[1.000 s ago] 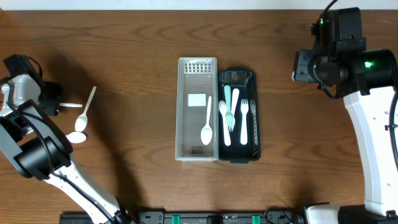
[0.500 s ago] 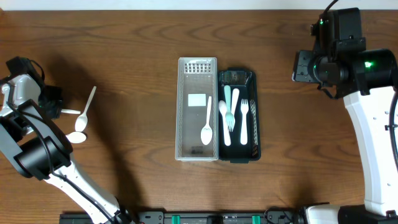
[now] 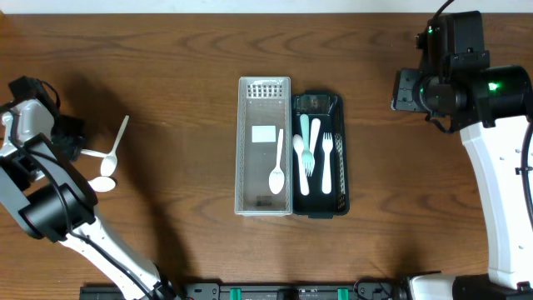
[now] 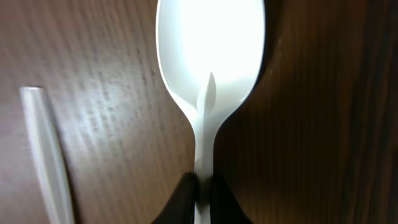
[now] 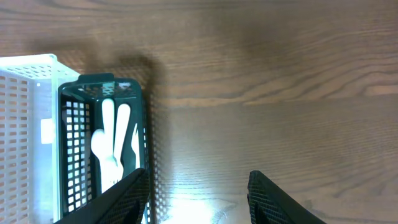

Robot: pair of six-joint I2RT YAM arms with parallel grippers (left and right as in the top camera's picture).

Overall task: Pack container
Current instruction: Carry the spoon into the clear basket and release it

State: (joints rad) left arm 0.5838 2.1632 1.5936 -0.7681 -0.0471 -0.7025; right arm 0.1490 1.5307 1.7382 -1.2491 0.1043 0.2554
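Note:
I should next lift my left gripper, cross over to the right in the overhead view to the white basket, and release the handle of the gripper's spoon, because the basket has free bottom (image 3: 252, 158) beside its spoon.
My left gripper (image 4: 202, 183) is shut on the handle of a white plastic spoon (image 4: 211, 56), whose bowl fills the left wrist view. In the overhead view this gripper (image 3: 73, 143) and the held spoon (image 3: 96, 152) are at the far left of the table. A second white spoon (image 3: 118, 140) lies beside it, its handle also showing in the left wrist view (image 4: 46, 155). A white basket (image 3: 242, 150) holds one white spoon (image 3: 277, 167). A black basket (image 3: 342, 150) holds white and mint cutlery (image 3: 315, 154). My right gripper (image 5: 196, 175) is open and empty, above the table right of the black basket (image 5: 99, 81).
Another white spoon bowl (image 3: 102, 183) lies just in front of the left gripper. The two baskets stand side by side, touching, at the table's middle. The white basket (image 5: 25, 124) shows at the left edge of the right wrist view. The table is dark brown wood.
My left gripper has moved slightly toward the table's front with the spoon handle in it. The right arm and the baskets have not moved.

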